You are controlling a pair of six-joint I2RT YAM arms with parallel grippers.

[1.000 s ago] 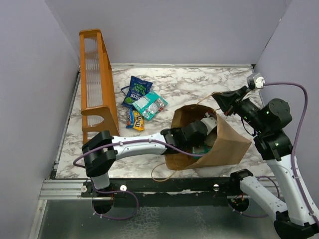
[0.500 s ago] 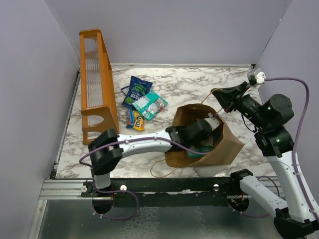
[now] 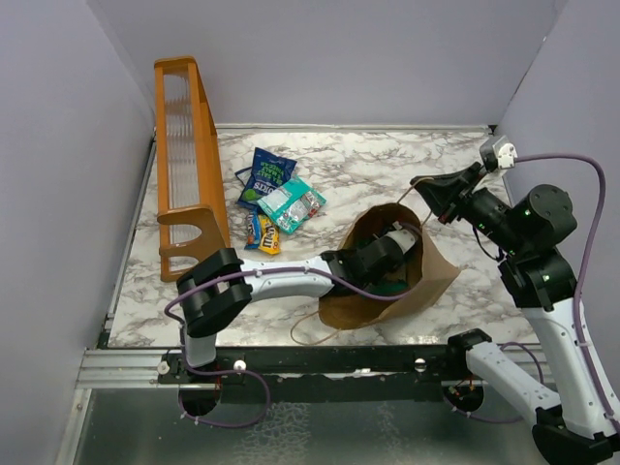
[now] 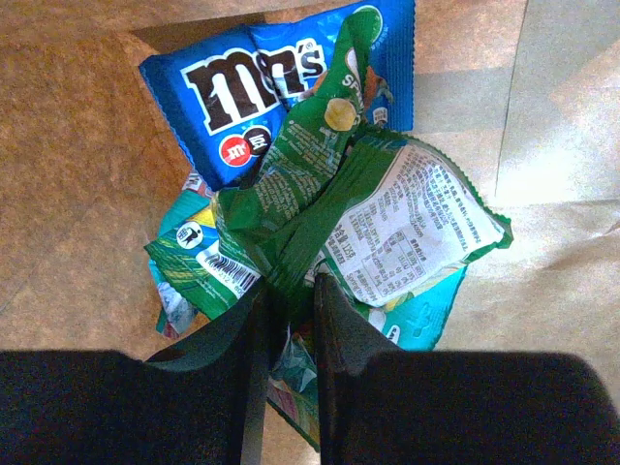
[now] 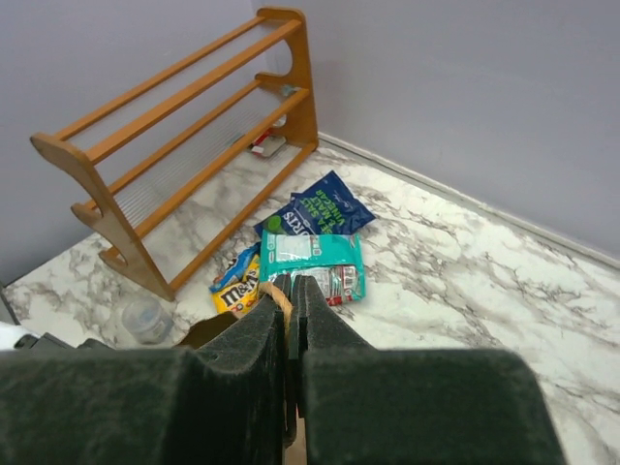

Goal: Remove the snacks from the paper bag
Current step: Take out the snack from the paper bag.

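Observation:
Next, my left gripper will lift across, lower beside the yellow M&M's packet (image 3: 262, 232) and release, since the unpacked snacks lie left of my left gripper in the top view.
The brown paper bag (image 3: 436, 276) lies tipped with its mouth toward the left. My left gripper (image 4: 290, 283) is inside it, shut on a crumpled green snack packet (image 4: 320, 194). A blue M&M's packet (image 4: 242, 87) and a teal packet (image 4: 431, 310) lie under it in the bag. My right gripper (image 5: 291, 283) is shut on the bag's twisted cord handle (image 5: 279, 298) and holds it up at the bag's far side (image 3: 423, 184). Three snacks lie out on the table: a dark blue pouch (image 3: 267, 174), a teal pouch (image 3: 291, 203) and a yellow and blue packet (image 3: 262, 232).
An orange wooden rack (image 3: 186, 160) stands along the left wall. A small clear plastic cup (image 5: 145, 318) sits by the rack's near foot. Purple walls close the marble table (image 3: 368, 165) on three sides.
My left gripper has begun to lift the green packet in the bag. My right gripper has drawn the handle up and back, and the bag has shifted and narrowed.

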